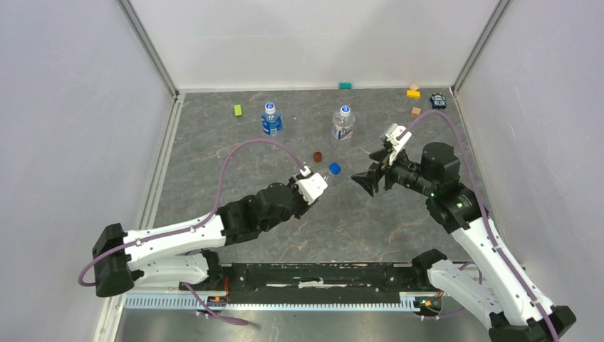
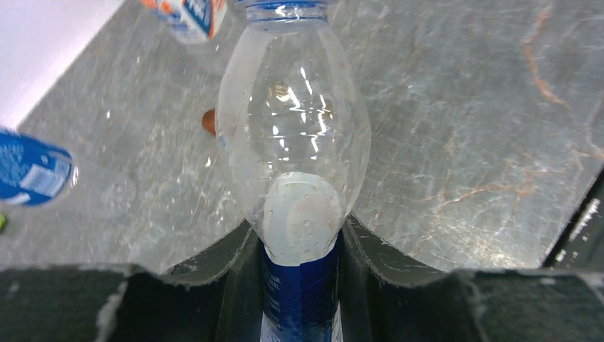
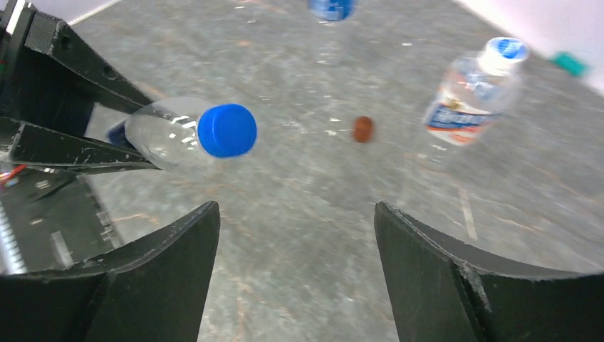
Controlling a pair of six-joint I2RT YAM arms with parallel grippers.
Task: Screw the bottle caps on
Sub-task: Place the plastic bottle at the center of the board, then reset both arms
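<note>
Open tabletop (image 1: 320,169) (image 2: 216,199) beside the dark red-brown disc lies below my left gripper, so it will next lower, lay the clear bottle flat and release it.
My left gripper (image 1: 315,185) (image 2: 299,239) is shut on a clear bottle (image 2: 295,135) (image 3: 167,135), gripping it at its blue label. The bottle lies tilted toward the right arm, and the solid blue cap (image 1: 334,169) (image 3: 226,130) sits on its neck. My right gripper (image 1: 367,179) (image 3: 295,221) is open and holds nothing, a short way back from that cap. Two more bottles (image 1: 271,121) (image 1: 343,125) stand upright at the back of the table, each with a whitish-blue cap (image 1: 270,107) (image 1: 345,110) on top. The right wrist view shows the nearer bottle (image 3: 466,100).
A dark red-brown disc (image 1: 318,156) (image 3: 364,129) lies on the table between the standing bottles and the held one. Toy blocks lie along the back: green (image 1: 238,110), teal (image 1: 345,85), yellow (image 1: 413,92) and tan (image 1: 416,111). A small dark toy (image 1: 437,100) sits in the corner.
</note>
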